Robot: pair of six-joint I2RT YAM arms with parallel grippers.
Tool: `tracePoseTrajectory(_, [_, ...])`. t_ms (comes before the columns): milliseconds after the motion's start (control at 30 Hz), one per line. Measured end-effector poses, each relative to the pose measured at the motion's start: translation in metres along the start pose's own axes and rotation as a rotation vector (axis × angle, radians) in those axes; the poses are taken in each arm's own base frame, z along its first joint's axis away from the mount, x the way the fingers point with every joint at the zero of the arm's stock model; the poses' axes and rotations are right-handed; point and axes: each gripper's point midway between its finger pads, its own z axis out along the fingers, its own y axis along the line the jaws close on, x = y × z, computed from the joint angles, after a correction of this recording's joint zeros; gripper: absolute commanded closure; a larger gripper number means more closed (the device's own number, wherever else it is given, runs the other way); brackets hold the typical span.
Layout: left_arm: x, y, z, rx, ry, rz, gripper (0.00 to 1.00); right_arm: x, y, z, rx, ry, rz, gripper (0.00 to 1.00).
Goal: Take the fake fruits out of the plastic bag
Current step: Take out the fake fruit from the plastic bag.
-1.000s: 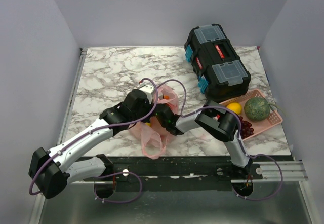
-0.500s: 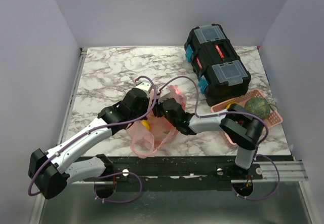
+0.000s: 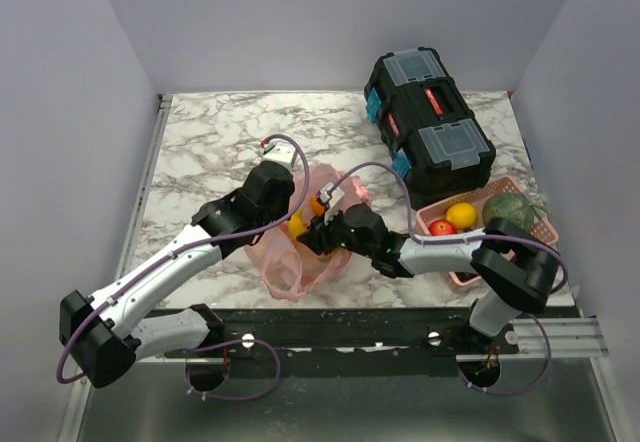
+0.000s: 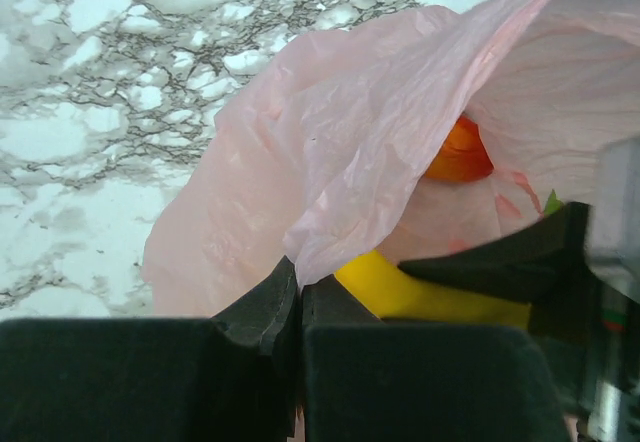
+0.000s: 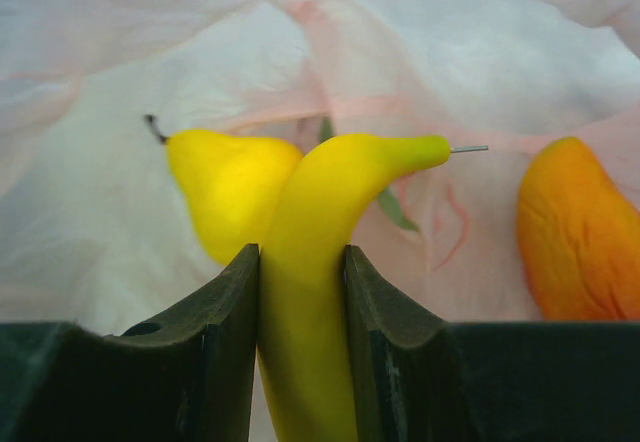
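Observation:
My right gripper needs to lift from the bag [image 3: 288, 262] next, cross over and lower the banana beside the basket's yellow fruit [image 3: 480, 219] to release, as the pink basket already holds fruits.
The pink plastic bag [image 3: 288, 262] lies crumpled near the table's front edge. My left gripper [image 4: 298, 280] is shut on a fold of its upper edge and holds the mouth open; from above it sits at the bag's far side [image 3: 290, 200]. My right gripper [image 5: 302, 254] reaches into the bag from the right and is shut on the yellow banana [image 5: 310, 262]. Beside the banana inside the bag lie a yellow fruit with a dark stem [image 5: 222, 197] and an orange fruit [image 5: 575, 232]. The orange fruit [image 4: 460, 152] and the banana [image 4: 410, 290] also show under the lifted film.
A black toolbox [image 3: 428, 122] stands at the back right. A pink basket [image 3: 546, 228] at the right edge holds a green melon [image 3: 507, 212], a yellow fruit [image 3: 461, 214] and a red apple [image 3: 441, 228]. My right forearm crosses in front of the basket.
My right gripper has moved toward the front inside the bag and closed on the banana. My left gripper has lifted the bag's edge up and back, opening the mouth wider.

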Motion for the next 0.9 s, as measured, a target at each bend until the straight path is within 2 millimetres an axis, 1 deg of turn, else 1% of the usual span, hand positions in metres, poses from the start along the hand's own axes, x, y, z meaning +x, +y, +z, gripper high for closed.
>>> tracePoseTrajectory(100, [-0.006,0.002,0.0,-0.014,-0.008,0.021,1.0,-0.014,0.016,-0.017,-0.074,-0.032,0.023,0.96])
tracePoseTrajectory(200, [-0.014,0.005,-0.003,-0.032,0.004,0.066,1.0,-0.04,0.033,-0.035,-0.149,-0.091,0.047,0.98])
tracePoseTrajectory(300, [-0.027,0.009,-0.007,-0.046,0.001,0.12,1.0,-0.063,0.045,-0.048,-0.196,-0.145,0.07,0.99])
tracePoseTrajectory(367, [-0.035,0.013,-0.01,-0.061,-0.01,0.152,1.0,-0.074,0.051,-0.055,-0.223,-0.169,0.079,0.99])
tracePoseTrajectory(433, [-0.04,0.019,-0.012,-0.082,-0.02,0.176,1.0,-0.08,0.056,-0.06,-0.245,-0.177,0.086,0.99])
tracePoseTrajectory(600, [-0.038,0.034,-0.01,-0.158,-0.023,0.228,1.0,-0.092,0.064,-0.07,-0.278,-0.194,0.112,0.99])
tracePoseTrajectory(767, [-0.025,0.05,-0.002,-0.236,-0.009,0.269,1.0,-0.117,0.071,-0.089,-0.303,-0.258,0.139,0.99])
tracePoseTrajectory(900, [-0.019,0.062,-0.001,-0.29,-0.022,0.262,1.0,-0.135,0.076,-0.108,-0.321,-0.304,0.153,0.99])
